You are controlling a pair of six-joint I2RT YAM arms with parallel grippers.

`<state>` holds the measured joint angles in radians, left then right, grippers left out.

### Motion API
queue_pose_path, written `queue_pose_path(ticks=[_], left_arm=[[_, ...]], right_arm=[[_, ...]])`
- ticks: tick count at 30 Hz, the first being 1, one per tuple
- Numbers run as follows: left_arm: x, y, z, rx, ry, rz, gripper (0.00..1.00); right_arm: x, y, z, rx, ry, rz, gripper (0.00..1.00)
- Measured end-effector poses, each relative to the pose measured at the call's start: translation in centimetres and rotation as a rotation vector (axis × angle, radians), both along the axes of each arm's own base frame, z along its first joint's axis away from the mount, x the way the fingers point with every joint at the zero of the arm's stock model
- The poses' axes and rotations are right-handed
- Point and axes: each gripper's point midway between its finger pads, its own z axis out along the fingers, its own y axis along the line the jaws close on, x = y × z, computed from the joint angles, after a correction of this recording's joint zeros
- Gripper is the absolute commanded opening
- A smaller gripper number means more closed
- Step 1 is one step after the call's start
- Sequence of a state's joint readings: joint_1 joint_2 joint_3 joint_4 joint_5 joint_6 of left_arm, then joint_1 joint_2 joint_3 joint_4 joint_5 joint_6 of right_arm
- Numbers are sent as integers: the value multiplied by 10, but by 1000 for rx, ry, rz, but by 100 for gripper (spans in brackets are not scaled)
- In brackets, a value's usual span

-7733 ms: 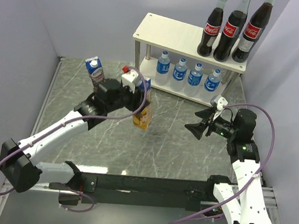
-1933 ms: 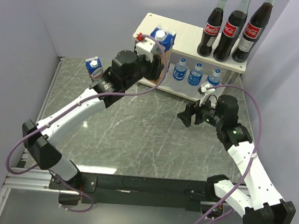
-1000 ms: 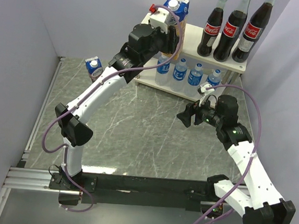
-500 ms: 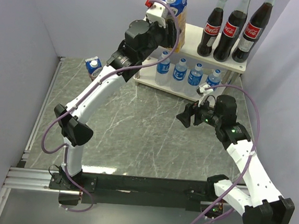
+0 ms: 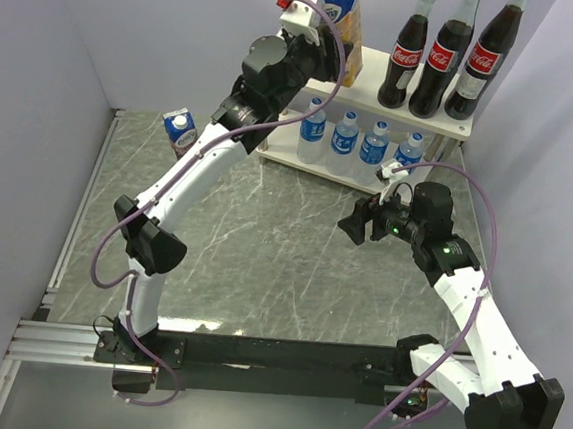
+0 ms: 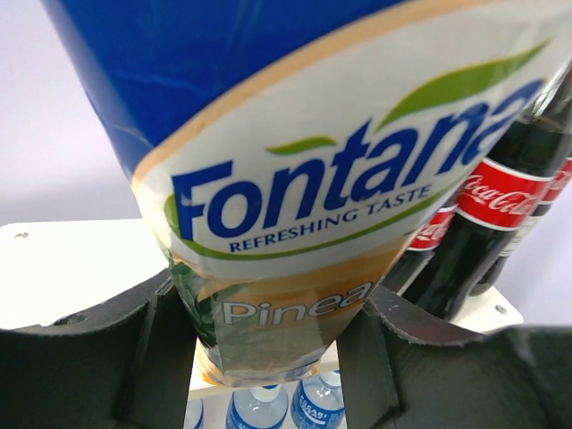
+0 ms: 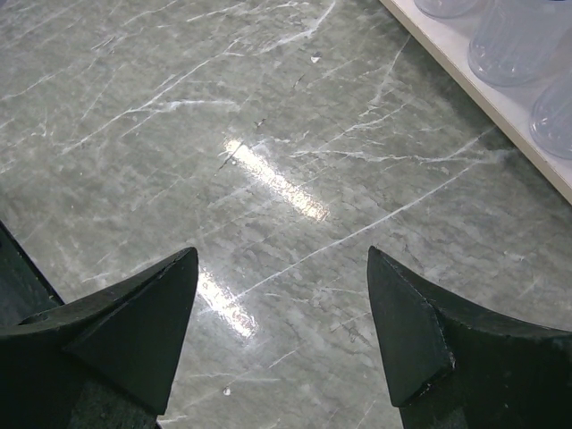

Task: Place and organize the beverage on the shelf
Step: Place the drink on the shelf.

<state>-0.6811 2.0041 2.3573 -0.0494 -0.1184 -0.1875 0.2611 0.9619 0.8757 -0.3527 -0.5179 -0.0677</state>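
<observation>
I need to lower my left gripper next until the base of the pineapple juice carton stands on the shelf's top board (image 5: 371, 69) beside the Coca-Cola bottles, and then release it, because the part of that board to the left of the bottles is free.
My left gripper (image 5: 329, 50) is shut on the pineapple juice carton (image 5: 338, 10), holding it tilted over the left part of the shelf's top board (image 5: 371, 69). In the left wrist view the carton (image 6: 295, 179) fills the space between my fingers (image 6: 152, 357). Three Coca-Cola bottles (image 5: 445, 56) stand on the right of that board. Several water bottles (image 5: 345, 139) line the lower tier. The grape carton (image 5: 179, 131) stands on the table at the left. My right gripper (image 5: 354, 223) hangs open over the table with nothing in it (image 7: 281, 331).
Grey walls close in the marble table (image 5: 263, 253) at the back and both sides. The shelf's lower board (image 7: 483, 98) and water bottle bases (image 7: 518, 36) lie just up and right of my right fingers. The arm bases and a black rail (image 5: 284, 355) line the near edge.
The left arm has raised the pineapple carton much higher and back from mid-table to over the shelf's top board. The right arm has moved its gripper a little back and left.
</observation>
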Motion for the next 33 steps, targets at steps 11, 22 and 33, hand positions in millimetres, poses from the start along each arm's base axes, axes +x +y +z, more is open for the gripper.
queue_pose_path(ticks=[11,22,33], left_arm=[[27,-5,-33,-7,68,13,28],[40,5,-38,-44,97,33,31],[52,8,-48,-53,113,45,36]], right_arm=[[0,0,0,0,0,0,81],[0,0,0,1,1,3,81],[0,1,0,2,1,4,80]])
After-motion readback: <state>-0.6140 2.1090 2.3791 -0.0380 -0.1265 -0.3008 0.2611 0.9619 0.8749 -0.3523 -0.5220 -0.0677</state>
